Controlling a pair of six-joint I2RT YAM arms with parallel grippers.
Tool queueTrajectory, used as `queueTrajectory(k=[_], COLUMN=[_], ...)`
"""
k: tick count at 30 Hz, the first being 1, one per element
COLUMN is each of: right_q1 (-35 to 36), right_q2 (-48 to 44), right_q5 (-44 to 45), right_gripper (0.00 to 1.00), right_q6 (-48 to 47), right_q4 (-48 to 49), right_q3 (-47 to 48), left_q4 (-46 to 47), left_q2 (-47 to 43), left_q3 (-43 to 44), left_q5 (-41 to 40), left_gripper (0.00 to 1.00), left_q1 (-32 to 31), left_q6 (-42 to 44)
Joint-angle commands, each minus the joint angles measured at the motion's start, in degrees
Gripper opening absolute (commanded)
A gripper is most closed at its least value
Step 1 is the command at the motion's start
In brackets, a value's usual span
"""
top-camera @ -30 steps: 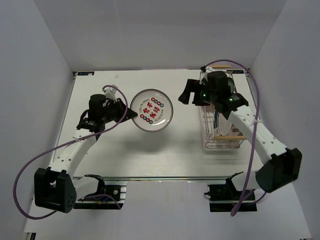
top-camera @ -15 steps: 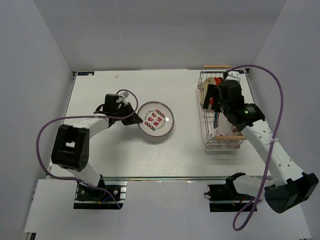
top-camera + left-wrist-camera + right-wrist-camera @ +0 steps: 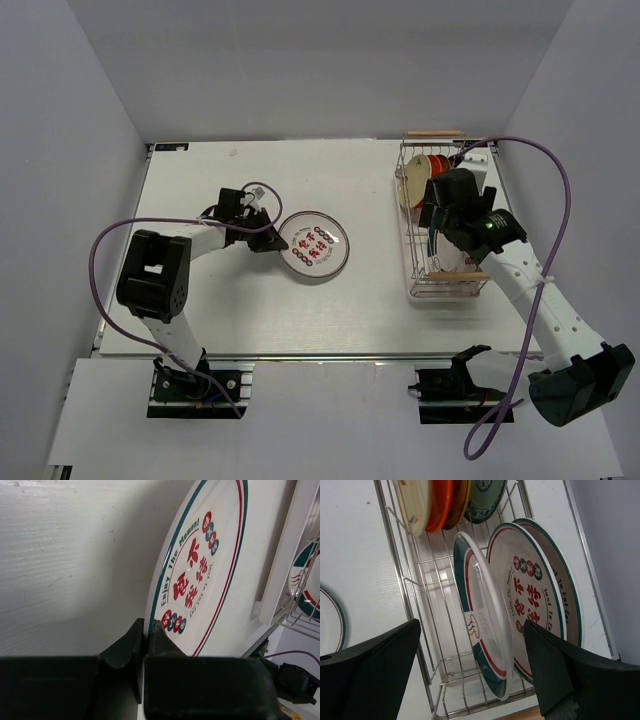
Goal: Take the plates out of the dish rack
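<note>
My right gripper lowers over the upper rim of the white plate standing on edge between my open fingers next, one finger beside the red-marked plate, and closes.
My left gripper (image 3: 268,243) is shut on the rim of a white plate with red marks and a green-red rim ring (image 3: 314,245), held low at the table's middle. In the left wrist view the fingers (image 3: 148,630) pinch that plate's (image 3: 200,575) edge. The dish rack (image 3: 412,285) stands at the right. My right gripper (image 3: 432,215) hovers open above it. In the right wrist view the gripper (image 3: 470,672) straddles a white plate with green-red rim (image 3: 485,630), without touching it. Behind that stands a red-marked plate (image 3: 535,595). At the far end stand cream (image 3: 415,502), orange-red (image 3: 442,500) and teal green (image 3: 487,497) plates.
The rack's wooden handles (image 3: 435,133) lie at its far and near ends. Grey walls enclose the white table (image 3: 200,310) on three sides. Purple cables (image 3: 545,190) loop from both arms. A metal rail (image 3: 330,355) runs along the near edge.
My left gripper has lowered the red-marked plate toward the table and a little nearer, the arm folding in. My right gripper has moved from the left of the rack to above its middle.
</note>
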Motion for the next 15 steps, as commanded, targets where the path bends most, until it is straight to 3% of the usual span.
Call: queueTrajectory(k=[1,3,4,7,15], right_q1=[-0.5,-0.8,-0.9,-1.3,-2.5], right_q2=[-0.1,-0.1,-0.1,0.4,1.2], right_q5=[3.1,3.3,3.3,2.7,2.8], right_gripper=[0.89,0.88,0.87,0.81,0.69], right_q6=[0.9,1.0,1.0,0.9,0.2], right_q4=[-0.9,-0.9,-0.8,-0.9,-0.4], right_q3=[-0.8,-1.4,-2.1,-2.9,-4.2], left_q4=[-1.2,-2.0,-3.0,-5.6,-10.3], left_q2=[-1.0,-1.6,-1.6,-1.6,-3.7], left_q3=[1.1,1.3,1.4,2.2,3.9], left_q5=[-1.2,-2.1,-4.0,-6.3,-10.6], left_gripper=[0.12,0.22,0.34,0.48,0.73], left_q1=[-0.3,-0.3,-0.3,-0.3,-0.3], left_q6=[1.1,1.1,1.1,1.1,1.1])
